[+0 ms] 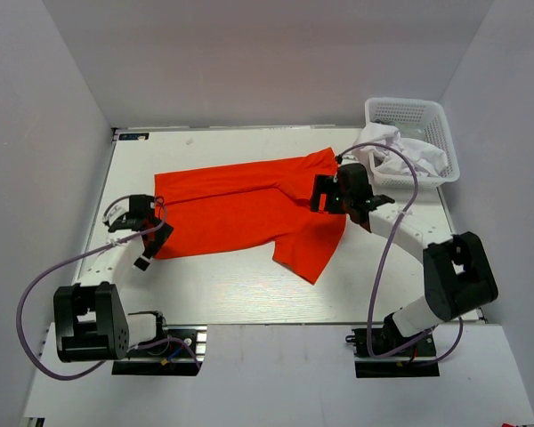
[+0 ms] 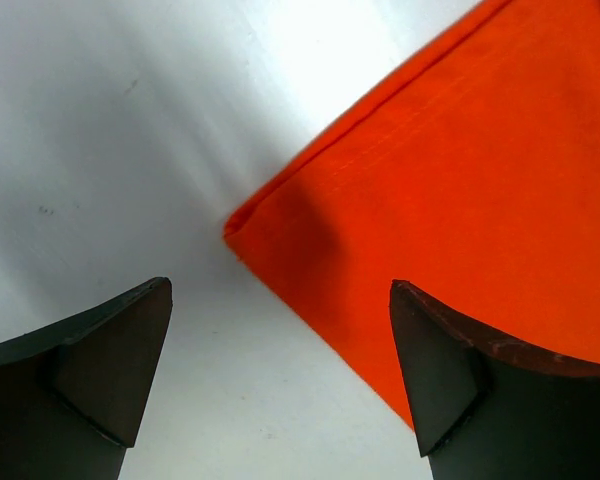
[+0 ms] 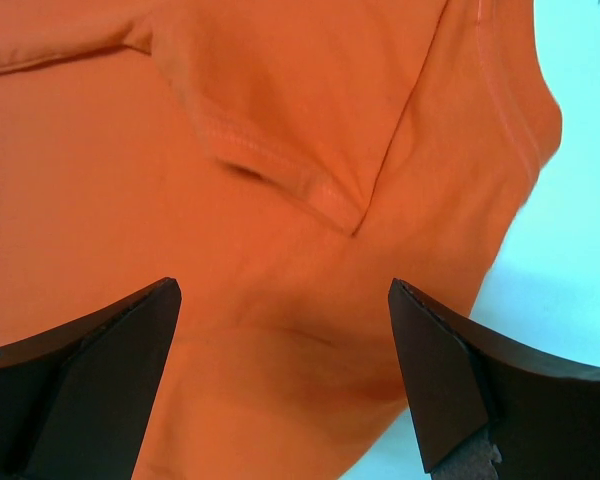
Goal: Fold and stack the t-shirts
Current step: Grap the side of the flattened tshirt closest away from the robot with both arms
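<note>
The fingers of the robot's left gripper stand on either side of the tip of the orange-red t-shirt's corner, so they need to go down onto it and close.
The orange-red t-shirt lies spread on the white table, partly folded, with a sleeve flap hanging toward the front right. My left gripper is open at the shirt's left edge; its wrist view shows a shirt corner just ahead of the fingers. My right gripper is open above the shirt's right side; its wrist view shows orange cloth and a hemmed fold between the fingers. White t-shirts lie crumpled in the basket.
The white lattice basket stands at the back right corner of the table. Grey walls enclose the table on three sides. Purple cables loop from both arms. Bare table lies in front of the shirt.
</note>
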You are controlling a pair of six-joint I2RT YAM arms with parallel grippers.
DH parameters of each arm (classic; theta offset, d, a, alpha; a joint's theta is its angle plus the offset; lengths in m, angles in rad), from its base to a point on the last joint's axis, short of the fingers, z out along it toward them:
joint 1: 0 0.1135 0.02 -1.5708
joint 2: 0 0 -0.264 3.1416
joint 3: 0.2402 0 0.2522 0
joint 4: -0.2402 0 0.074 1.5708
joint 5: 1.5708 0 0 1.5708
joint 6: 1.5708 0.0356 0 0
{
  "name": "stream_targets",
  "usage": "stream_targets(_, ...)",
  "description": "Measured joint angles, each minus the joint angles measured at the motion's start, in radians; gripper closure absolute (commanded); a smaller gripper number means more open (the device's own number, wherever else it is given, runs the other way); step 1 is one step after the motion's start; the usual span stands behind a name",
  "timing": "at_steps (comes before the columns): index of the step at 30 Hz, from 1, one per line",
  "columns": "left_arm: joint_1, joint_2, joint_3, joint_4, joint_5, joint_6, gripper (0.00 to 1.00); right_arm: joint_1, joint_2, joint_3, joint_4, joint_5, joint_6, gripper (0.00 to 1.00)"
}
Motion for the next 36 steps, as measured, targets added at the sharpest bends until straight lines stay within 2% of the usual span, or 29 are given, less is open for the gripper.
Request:
stream_targets(6,0.005,0.035,-0.023,0.051,0.004,-0.032,0.10,0.013,-0.041,-0.046,0.014,-0.008,0.024,0.10)
stream_targets(9,0.005,0.128,-0.007,0.075,-0.006,-0.040,0.23,0.018,-0.042,-0.046,0.013,-0.013,0.029,0.10)
stream_targets(13,0.005,0.241,0.050,0.069,-0.026,-0.031,0.26,0.021,-0.056,-0.056,-0.005,-0.015,0.033,0.10)
stream_targets(14,0.005,0.248,0.054,0.073,-0.027,-0.028,0.30,0.021,-0.064,-0.062,-0.011,-0.014,0.035,0.10)
stream_targets(16,0.005,0.248,0.049,0.084,-0.031,-0.024,0.32,0.023,-0.084,-0.072,-0.027,-0.010,0.037,0.10)
stream_targets(19,0.005,0.237,0.032,0.100,-0.040,-0.018,0.41,0.026,-0.109,-0.081,-0.056,0.000,0.043,0.10)
stream_targets(22,0.005,0.226,0.019,0.108,-0.042,-0.016,0.43,0.032,-0.139,-0.092,-0.094,0.016,0.053,0.10)
stream_targets(27,0.007,0.214,0.009,0.109,-0.047,-0.025,0.65,0.061,-0.210,-0.117,-0.182,0.034,0.062,0.10)
stream_targets(28,0.008,0.207,0.000,0.112,-0.046,-0.027,0.77,0.073,-0.223,-0.124,-0.200,0.035,0.064,0.10)
stream_targets(31,0.011,0.177,-0.026,0.122,-0.034,-0.042,1.00,0.117,-0.248,-0.148,-0.248,0.035,0.068,0.10)
stream_targets(36,0.011,0.161,-0.038,0.122,-0.015,-0.047,1.00,0.197,-0.256,-0.217,-0.302,0.015,0.077,0.13)
